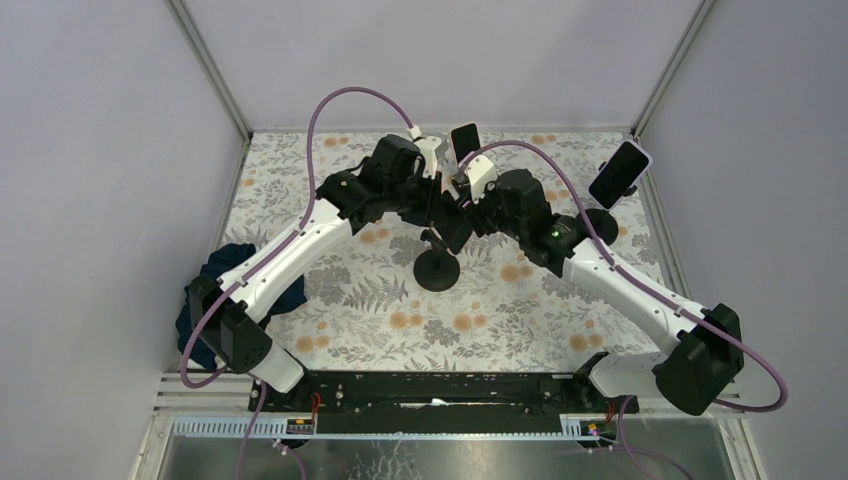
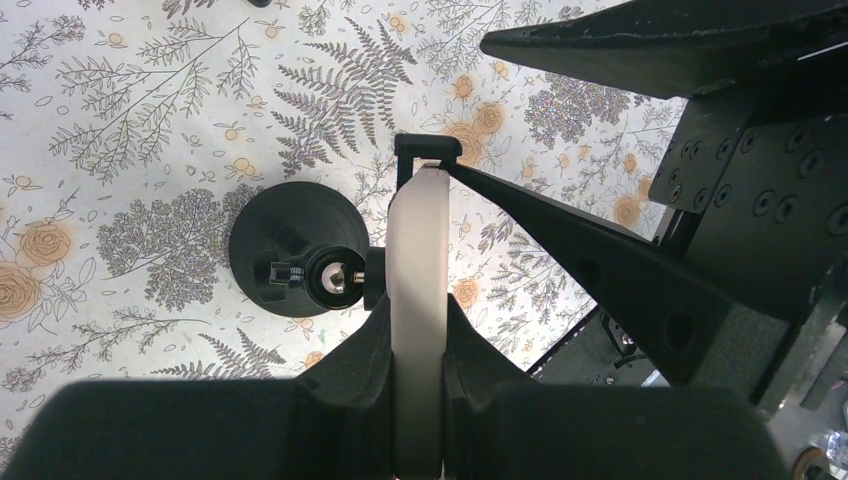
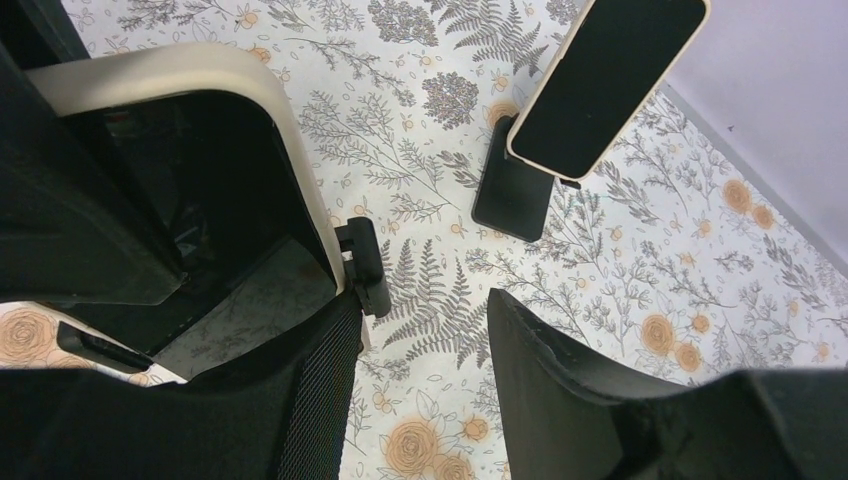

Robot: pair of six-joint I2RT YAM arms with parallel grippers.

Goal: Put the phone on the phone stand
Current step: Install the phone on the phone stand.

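Note:
My left gripper has the black clamp on its left in the wrist view; the phone's far end is inside, so I'll ease the phone toward it and release.
A phone (image 2: 417, 250) in a cream case is seen edge-on in the left wrist view, with my left gripper (image 2: 417, 325) shut on its sides. Its far end sits in the black clamp (image 2: 427, 150) of the phone stand, whose round base (image 2: 285, 245) rests on the floral table. From above, the stand (image 1: 437, 270) is in the middle, below both grippers. My right gripper (image 3: 425, 345) is open just right of the phone (image 3: 190, 80), with only the tablecloth between its fingers. Its left finger (image 3: 315, 400) lies against the phone's lower edge near the clamp (image 3: 362, 262).
Two more phones sit on stands at the back: one (image 1: 465, 140) at back centre, one (image 1: 620, 172) at the right wall, the former also in the right wrist view (image 3: 600, 80) with its base (image 3: 512, 205). A dark blue cloth (image 1: 205, 285) lies at the left edge.

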